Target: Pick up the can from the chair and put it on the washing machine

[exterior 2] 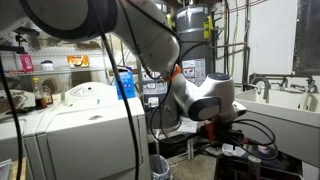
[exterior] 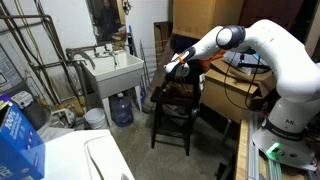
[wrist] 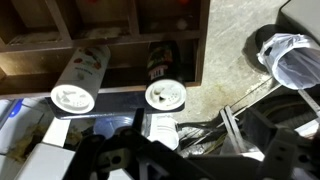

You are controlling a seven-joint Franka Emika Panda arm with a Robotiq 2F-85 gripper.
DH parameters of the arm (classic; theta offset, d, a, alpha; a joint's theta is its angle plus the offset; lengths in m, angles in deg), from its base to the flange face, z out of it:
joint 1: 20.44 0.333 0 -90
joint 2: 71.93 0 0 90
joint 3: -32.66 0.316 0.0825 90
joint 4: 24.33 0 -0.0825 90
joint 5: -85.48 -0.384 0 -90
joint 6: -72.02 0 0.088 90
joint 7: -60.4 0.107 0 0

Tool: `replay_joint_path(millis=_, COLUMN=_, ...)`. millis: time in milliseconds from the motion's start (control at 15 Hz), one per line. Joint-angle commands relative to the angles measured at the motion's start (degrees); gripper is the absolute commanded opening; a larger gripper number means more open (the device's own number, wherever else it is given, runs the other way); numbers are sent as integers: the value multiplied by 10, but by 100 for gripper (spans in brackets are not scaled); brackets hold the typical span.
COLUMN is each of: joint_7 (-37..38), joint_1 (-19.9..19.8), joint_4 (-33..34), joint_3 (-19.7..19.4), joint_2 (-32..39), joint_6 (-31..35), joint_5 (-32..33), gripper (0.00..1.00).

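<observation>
My gripper needs to go down next toward the chair (exterior: 176, 112) and over the pale top of the can, to close around the can's dark sides.
The dark brown chair (exterior: 176, 112) stands mid-floor in an exterior view. My gripper (exterior: 174, 64) hovers just above the wooden tray on its seat. In the wrist view a dark-sided cylinder with a pale round top, the can (wrist: 165, 95), stands against brown wooden boards. It lies just ahead of my gripper (wrist: 198, 135), whose dark fingers are spread with nothing between them. A paler, labelled cylinder (wrist: 74, 98) stands beside the can. The white washing machine shows in both exterior views (exterior: 95, 160) (exterior 2: 75, 125); its flat top is far from the gripper.
A white utility sink (exterior: 112, 70) (exterior 2: 290, 98) stands by the wall, with a blue water jug (exterior: 122, 108) and a white bucket (exterior: 95, 118) (wrist: 290, 58) below it. A blue box (exterior: 15, 140) sits near the washing machine. Cardboard boxes (exterior: 230, 95) stand behind the chair.
</observation>
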Motion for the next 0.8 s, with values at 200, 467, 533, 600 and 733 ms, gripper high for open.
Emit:
replay_joint_path(millis=200, joint_7=29, joint_1=13, joint_4=8, joint_3=-29, joint_2=7, joint_6=-19, joint_5=-14, gripper=100)
replay_joint_path(millis=467, joint_7=63, joint_1=39, joint_4=23, joint_3=-66, joint_2=14, joint_6=-17, joint_5=-5, gripper=100)
replay_joint_path(millis=533, joint_7=63, joint_1=41, joint_4=31, joint_3=-67, joint_2=20, joint_6=-17, joint_5=-5, gripper=100)
replay_joint_path(millis=600, joint_7=66, joint_1=45, joint_4=38, joint_3=-70, joint_2=24, joint_6=-14, joint_5=-4, gripper=100)
replay_joint_path(millis=733, joint_7=70, joint_1=53, joint_4=53, joint_3=-74, joint_2=31, joint_6=-11, joint_5=-3, gripper=100)
